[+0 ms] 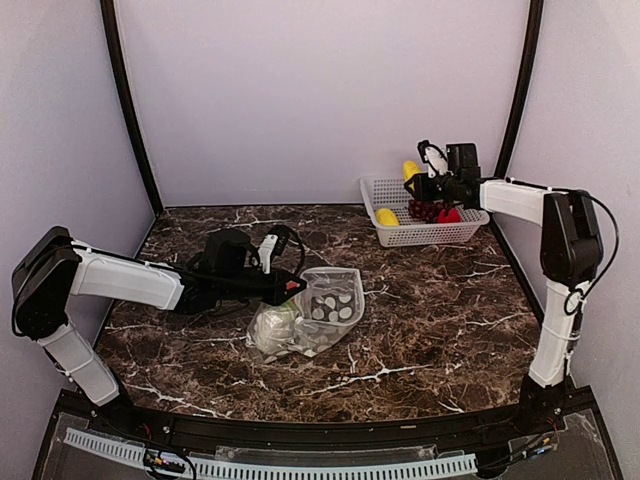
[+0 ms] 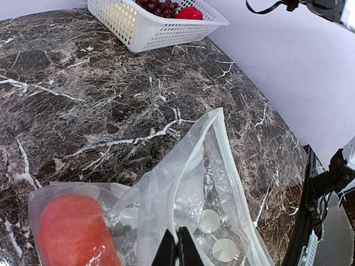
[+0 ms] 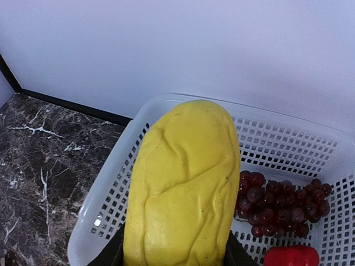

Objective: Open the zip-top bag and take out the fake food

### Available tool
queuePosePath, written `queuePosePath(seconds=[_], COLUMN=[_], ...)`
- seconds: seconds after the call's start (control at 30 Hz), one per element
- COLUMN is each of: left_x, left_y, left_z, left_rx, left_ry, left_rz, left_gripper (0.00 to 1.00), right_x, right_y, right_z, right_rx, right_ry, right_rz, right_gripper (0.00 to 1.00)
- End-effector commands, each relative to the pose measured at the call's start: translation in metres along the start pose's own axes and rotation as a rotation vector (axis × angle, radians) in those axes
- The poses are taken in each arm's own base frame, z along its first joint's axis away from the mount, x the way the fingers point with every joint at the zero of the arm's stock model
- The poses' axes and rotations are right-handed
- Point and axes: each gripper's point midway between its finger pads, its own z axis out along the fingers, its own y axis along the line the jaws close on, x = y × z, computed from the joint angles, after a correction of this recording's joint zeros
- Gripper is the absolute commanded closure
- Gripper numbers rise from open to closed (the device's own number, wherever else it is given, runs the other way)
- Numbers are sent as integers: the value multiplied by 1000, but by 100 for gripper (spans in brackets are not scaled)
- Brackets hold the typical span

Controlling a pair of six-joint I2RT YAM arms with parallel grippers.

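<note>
My right gripper holds the yellow fake food [image 3: 183, 183] and next needs to move down toward the gap between the yellow lemon and the purple grapes, then let go inside the basket.
The zip-top bag [image 1: 322, 308] lies mid-table with its mouth open, dotted and clear. My left gripper [image 1: 288, 288] is shut on a fold of its plastic near the mouth; the left wrist view shows the black fingertips [image 2: 177, 250] pinching the bag [image 2: 183, 183]. A red-orange piece [image 2: 72, 233] and a whitish-green piece [image 1: 273, 323] are still inside. My right gripper [image 1: 420, 182] is shut on a yellow fake food [image 3: 183, 183] and holds it above the white lattice basket [image 3: 108, 208]. A yellow lemon [image 1: 387, 217], purple grapes [image 3: 272, 205] and a red piece [image 3: 291, 257] lie in the basket.
The basket [image 1: 428, 236] stands at the back right against the wall; it also shows at the top of the left wrist view [image 2: 155, 33]. Dark marble tabletop [image 1: 430, 320] surrounds the bag. Pale walls close in the back and sides.
</note>
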Motion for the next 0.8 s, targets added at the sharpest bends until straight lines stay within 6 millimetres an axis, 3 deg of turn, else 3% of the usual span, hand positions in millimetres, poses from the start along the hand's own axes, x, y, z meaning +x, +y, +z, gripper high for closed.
queuePosePath(seconds=[0.0,0.23,0.4,0.63,0.77], left_x=[0,-1,-1,-2,-3], left_y=[3,5,6,5,4], left_z=[-1,-2,-3,-3,-3], left_rx=[-8,-17,-20,-18,-9], left_ry=[3,3,2,3,2], left_rz=[-7,-6,-6,-5,-9], left_gripper=[99,99,99,99,99], right_x=[0,17,31,7,-10], right_y=[-21,-38,-44,-45,-42], right_z=[37,95,119,107,91], right_rx=[-9,-19,-22,-3,5], right_ry=[22,51,81,49,35], right_rz=[-2,9,19,-20,-37], right_gripper=[71,69,53,26,23])
